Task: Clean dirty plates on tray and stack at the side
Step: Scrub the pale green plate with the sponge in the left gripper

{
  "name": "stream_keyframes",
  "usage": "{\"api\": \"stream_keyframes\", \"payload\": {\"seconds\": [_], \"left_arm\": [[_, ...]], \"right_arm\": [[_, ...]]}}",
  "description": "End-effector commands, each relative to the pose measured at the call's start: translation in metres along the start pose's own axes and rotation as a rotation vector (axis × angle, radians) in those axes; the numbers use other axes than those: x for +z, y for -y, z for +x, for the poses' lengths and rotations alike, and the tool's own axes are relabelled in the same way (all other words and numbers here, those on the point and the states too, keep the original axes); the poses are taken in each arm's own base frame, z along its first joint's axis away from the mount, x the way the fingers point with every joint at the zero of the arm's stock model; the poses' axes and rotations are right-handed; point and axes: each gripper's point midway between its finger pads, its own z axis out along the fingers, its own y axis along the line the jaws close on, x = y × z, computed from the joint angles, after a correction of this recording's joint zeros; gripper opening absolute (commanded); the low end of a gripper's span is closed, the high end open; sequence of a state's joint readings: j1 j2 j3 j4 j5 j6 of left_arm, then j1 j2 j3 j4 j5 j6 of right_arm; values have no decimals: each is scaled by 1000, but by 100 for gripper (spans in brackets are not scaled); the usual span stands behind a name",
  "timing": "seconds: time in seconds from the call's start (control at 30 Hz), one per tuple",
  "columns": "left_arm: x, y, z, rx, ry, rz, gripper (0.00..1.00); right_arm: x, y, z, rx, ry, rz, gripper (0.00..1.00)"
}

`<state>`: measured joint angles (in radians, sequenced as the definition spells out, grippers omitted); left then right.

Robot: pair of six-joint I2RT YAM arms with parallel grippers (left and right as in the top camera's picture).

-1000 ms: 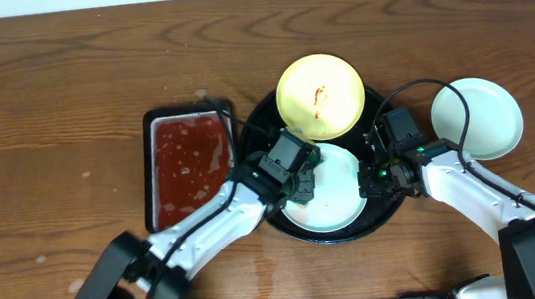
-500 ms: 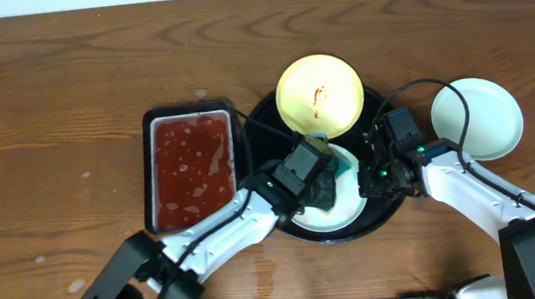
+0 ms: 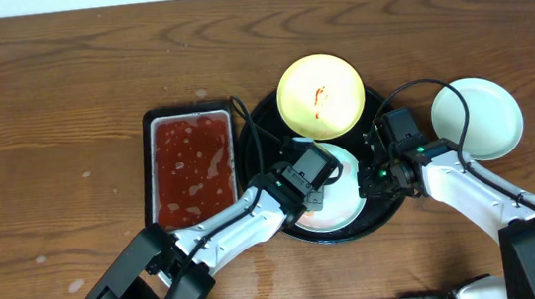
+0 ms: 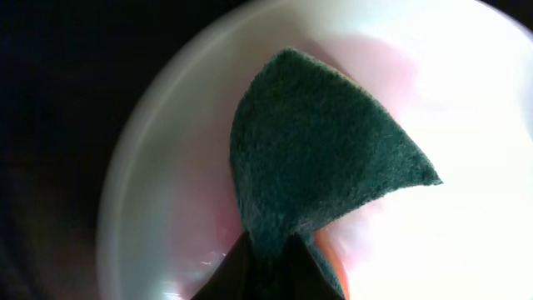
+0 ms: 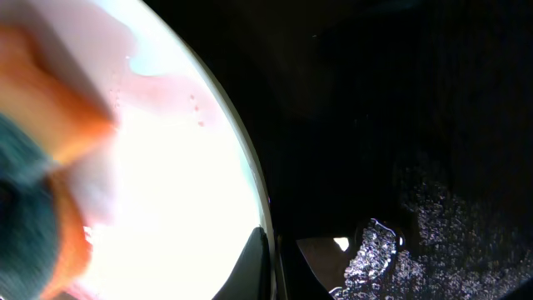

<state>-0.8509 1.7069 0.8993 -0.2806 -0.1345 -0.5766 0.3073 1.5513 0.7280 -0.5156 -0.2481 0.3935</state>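
Note:
Next, the left gripper wipes, lifts off the plate, then lowers over the reddish liquid (image 3: 211,182) and releases the sponge, as pink smears remain.
A light mint plate (image 3: 347,209) lies in the near half of the black tray (image 3: 267,122). My left gripper (image 3: 320,192) is over it, shut on a green-and-orange sponge (image 4: 316,167) pressed flat on the plate's pink-smeared surface (image 4: 166,208). My right gripper (image 3: 366,181) is shut on that plate's right rim (image 5: 250,167), one finger on each side of it. A pale yellow plate (image 3: 320,96) with a red smear sits at the tray's far side. A second mint plate (image 3: 476,118) rests on the table to the right of the tray.
A small rectangular dark tray of reddish liquid (image 3: 190,168) stands just left of the black tray. Cables loop over the tray's left edge and over the right arm. Bare wooden table (image 3: 46,123) extends to the left and back.
My left gripper has swept the sponge to the right across the mint plate and back. The right gripper has stayed put on the rim.

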Motion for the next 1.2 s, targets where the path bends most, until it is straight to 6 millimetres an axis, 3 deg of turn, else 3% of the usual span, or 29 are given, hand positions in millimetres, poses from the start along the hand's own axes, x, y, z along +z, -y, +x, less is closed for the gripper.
{"api": "stream_keyframes", "payload": {"seconds": [0.0, 0.17, 0.4, 0.53, 0.73, 0.97, 1.03, 1.17], "left_arm": [[4, -50, -10, 61, 63, -230, 8], [-10, -23, -22, 83, 67, -99, 8], [-32, 48, -17, 7, -18, 294, 8], [-35, 63, -13, -19, -35, 355, 8], [-26, 61, -15, -16, -15, 322, 8], [-1, 55, -1, -5, -65, 277, 8], [6, 50, 1, 29, -64, 244, 8], [13, 16, -7, 98, 5, 57, 8]], "right_arm": [[4, 8, 4, -2, -13, 41, 1], [4, 8, 4, -2, -14, 42, 1], [4, 8, 3, -4, -8, 40, 1], [4, 7, 2, -4, -5, 39, 1], [4, 7, 2, -4, -5, 38, 1], [4, 7, 2, -4, -5, 38, 1], [4, 7, 2, -4, -6, 38, 1], [4, 7, 2, -4, -6, 39, 1]]}}
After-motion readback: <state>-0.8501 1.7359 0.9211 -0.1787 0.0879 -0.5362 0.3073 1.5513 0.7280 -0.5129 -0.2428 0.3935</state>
